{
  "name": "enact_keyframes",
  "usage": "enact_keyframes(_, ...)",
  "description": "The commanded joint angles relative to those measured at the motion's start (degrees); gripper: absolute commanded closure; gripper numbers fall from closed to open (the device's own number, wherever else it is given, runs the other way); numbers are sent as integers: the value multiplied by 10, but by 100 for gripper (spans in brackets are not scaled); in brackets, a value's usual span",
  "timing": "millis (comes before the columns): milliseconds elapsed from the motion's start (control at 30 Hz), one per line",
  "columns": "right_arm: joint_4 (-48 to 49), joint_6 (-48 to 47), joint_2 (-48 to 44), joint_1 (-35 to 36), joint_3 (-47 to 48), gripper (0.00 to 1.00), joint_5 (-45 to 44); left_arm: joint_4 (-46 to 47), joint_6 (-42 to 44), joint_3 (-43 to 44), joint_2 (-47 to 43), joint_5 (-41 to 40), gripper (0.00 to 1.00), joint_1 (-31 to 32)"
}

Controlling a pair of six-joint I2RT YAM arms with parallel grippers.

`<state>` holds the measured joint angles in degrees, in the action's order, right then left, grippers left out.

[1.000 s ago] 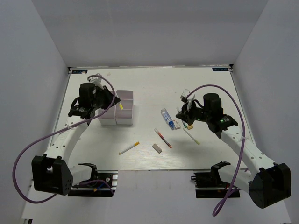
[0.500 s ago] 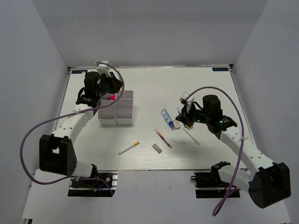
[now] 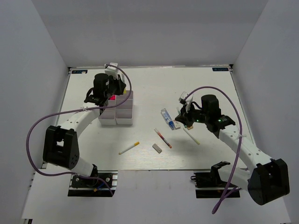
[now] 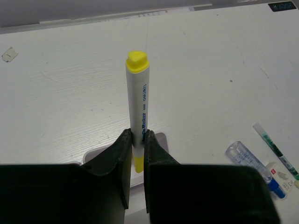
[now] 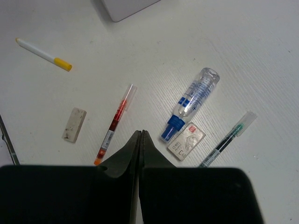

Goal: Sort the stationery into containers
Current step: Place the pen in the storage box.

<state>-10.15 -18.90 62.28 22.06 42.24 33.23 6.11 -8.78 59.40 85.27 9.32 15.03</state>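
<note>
I will next use my left gripper to lower the upright marker between the sides of the organizer's empty far section [image 3: 126,96] [image 4: 136,178], beside the pink item below, and let go of it.
My left gripper [image 4: 137,135] is shut on a white marker with yellow ends [image 4: 138,93], held upright over the far edge of the white organizer [image 3: 124,115]; its rim shows just behind the jaws [image 4: 162,139]. A pink item [image 3: 112,97] lies in a far compartment. My right gripper [image 5: 141,134] is shut and empty, hovering above the table between a red pen [image 5: 116,122] and a clear blue-capped tube [image 5: 192,99]. A wrapped eraser [image 5: 186,141], a green pen [image 5: 228,138], a grey eraser [image 5: 74,124] and a white/yellow pen [image 5: 43,54] lie loose around it.
The loose items lie mid-table between the arms: white/yellow pen [image 3: 129,148], grey eraser [image 3: 157,148], red pen [image 3: 162,138], tube [image 3: 167,117]. White walls enclose the table on three sides. A corner of the organizer [image 5: 126,7] shows at the top of the right wrist view.
My left arm has swung from the organizer's left side toward its far right edge, carrying the marker. My right arm has barely moved.
</note>
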Motion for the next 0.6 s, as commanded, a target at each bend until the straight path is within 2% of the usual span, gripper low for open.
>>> enact_keyframes(0,19,-7,5,0,13,100,11,20,15,-6,2,-26,95,10)
enact_keyframes(267,18,-11,13,-2,16,100,13,94,54,-70,-4,-55,96,34)
enact_keyframes(567,19,-14,16,-3,15,100,17,89,112,-60,16,-55,96,40)
